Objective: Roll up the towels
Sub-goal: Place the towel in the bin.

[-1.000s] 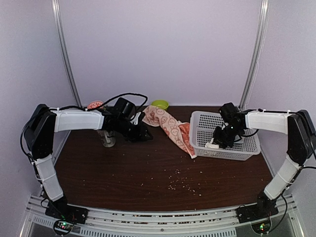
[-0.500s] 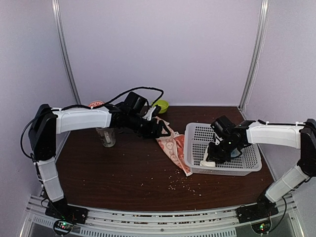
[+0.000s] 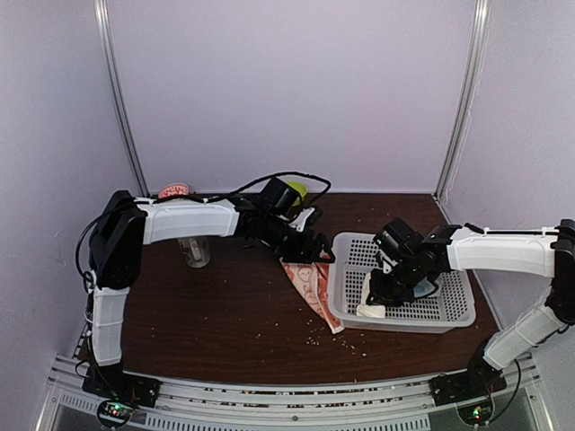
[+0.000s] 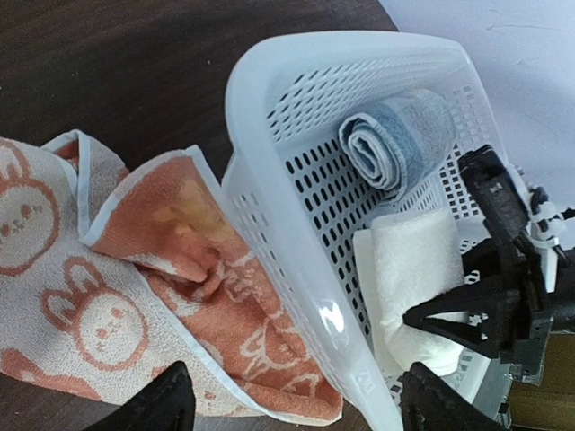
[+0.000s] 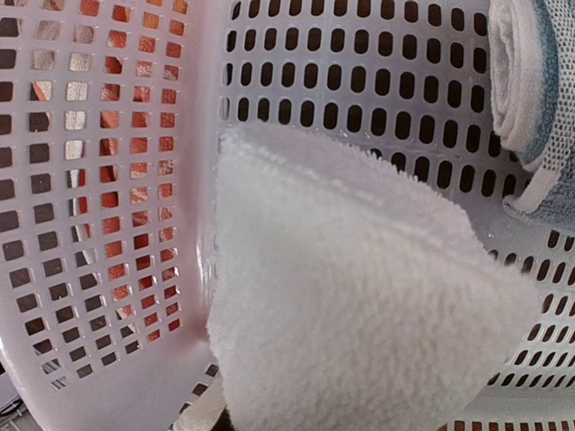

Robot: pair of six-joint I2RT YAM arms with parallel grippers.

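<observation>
My right gripper turns and shifts next, beside the rolled blue-grey towel to its right in the top view, and releases the white towel [image 4: 413, 278] there.
An orange bunny-print towel [image 3: 310, 283] lies crumpled on the table against the left wall of the white basket [image 3: 341, 305]; it also shows in the left wrist view [image 4: 117, 296]. My left gripper [image 3: 316, 254] is open, and its jaws straddle the basket's rim [image 4: 296, 260] and the towel's edge. Inside the basket lie a rolled blue-grey towel [image 4: 395, 139] and a white towel [image 4: 413, 278]. My right gripper [image 3: 382, 289] is down in the basket and shut on the white towel [image 5: 350, 314], which hides its fingers. The rolled towel [image 5: 530, 72] lies beside it.
A clear glass [image 3: 195, 251] stands at the left of the brown table. A green bowl [image 3: 292, 189] and a red round thing [image 3: 172, 190] sit at the back edge. Crumbs [image 3: 337, 337] are scattered in front of the basket.
My left arm has swung right to the basket's left rim. The basket and orange towel have shifted nearer and leftward. My right gripper has moved nearer with the white towel.
</observation>
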